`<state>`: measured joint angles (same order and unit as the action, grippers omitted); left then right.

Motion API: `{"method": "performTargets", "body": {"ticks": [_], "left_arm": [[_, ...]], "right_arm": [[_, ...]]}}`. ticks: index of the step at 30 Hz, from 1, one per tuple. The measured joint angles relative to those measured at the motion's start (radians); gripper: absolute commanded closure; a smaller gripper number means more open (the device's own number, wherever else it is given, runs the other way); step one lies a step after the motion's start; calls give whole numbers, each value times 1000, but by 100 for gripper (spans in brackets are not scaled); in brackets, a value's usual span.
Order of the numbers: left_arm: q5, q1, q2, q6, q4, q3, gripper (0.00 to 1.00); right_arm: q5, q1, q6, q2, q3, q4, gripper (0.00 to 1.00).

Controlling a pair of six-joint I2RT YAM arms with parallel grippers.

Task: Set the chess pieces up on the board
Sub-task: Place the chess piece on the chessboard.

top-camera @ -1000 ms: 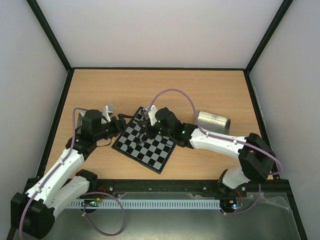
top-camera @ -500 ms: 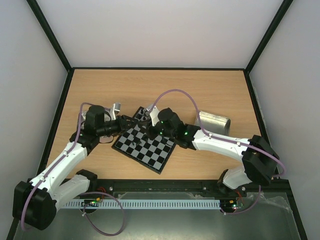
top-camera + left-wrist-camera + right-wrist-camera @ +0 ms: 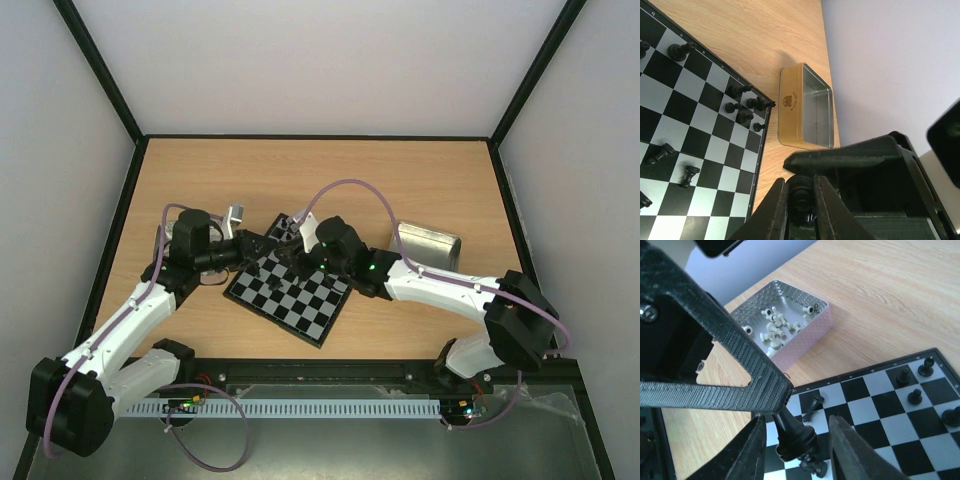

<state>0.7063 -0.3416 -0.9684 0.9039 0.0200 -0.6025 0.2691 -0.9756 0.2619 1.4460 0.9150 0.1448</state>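
Note:
My left gripper holds the black piece. It will swing along the board's far edge, then tilt down and let go of the piece there.
The board (image 3: 290, 297) lies tilted in the middle of the table, and both grippers meet over its far-left corner. My left gripper (image 3: 801, 200) is shut on a black chess piece (image 3: 801, 190). In the right wrist view that piece (image 3: 797, 432) hangs from the left gripper's ribbed fingertip (image 3: 740, 375), between the fingers of my right gripper (image 3: 797, 450). The right gripper is open, with a gap on each side of the piece. Several black chess pieces stand or lie on the board (image 3: 700, 120): a few are toppled (image 3: 815, 405), others stand along the edge (image 3: 740, 90).
A silver tray (image 3: 817, 322) holding several white pieces sits just off the board's corner, behind the left arm (image 3: 233, 215). A gold-sided metal tin (image 3: 790, 107) lies off the opposite side, to the right (image 3: 428, 243). Black frame rails border the table.
My left arm swung right to meet the right gripper and closed on the black piece. The right gripper's jaws have spread away from that piece.

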Motion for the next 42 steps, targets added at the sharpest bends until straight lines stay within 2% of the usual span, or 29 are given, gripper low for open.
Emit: {"method": "performTargets", "body": {"ticks": [4, 9, 12, 18, 25, 32, 36, 42], "left_arm": [[-17, 0, -4, -23, 19, -2, 94], [-82, -3, -58, -88, 105, -52, 94], [-163, -27, -104, -136, 161, -111, 94], [-399, -180, -238, -206, 264, -264, 94], [-648, -356, -526, -255, 346, -484, 94], [-798, -433, -826, -296, 442, -726, 94], [-850, -444, -910, -308, 468, -793, 94], [-945, -446, -957, -312, 471, -805, 94]], "right_arm": [[-29, 0, 11, -17, -20, 2, 48], [-114, 0, 42, -106, -95, 0, 42], [-215, -1, 90, -176, -126, -18, 40], [-542, -1, 234, -326, -136, -138, 38], [-813, 1, 388, -518, -150, -276, 36], [-935, 1, 464, -657, -172, -343, 35], [-960, 2, 484, -672, -172, -372, 35], [-966, 2, 503, -672, -179, -399, 34]]}}
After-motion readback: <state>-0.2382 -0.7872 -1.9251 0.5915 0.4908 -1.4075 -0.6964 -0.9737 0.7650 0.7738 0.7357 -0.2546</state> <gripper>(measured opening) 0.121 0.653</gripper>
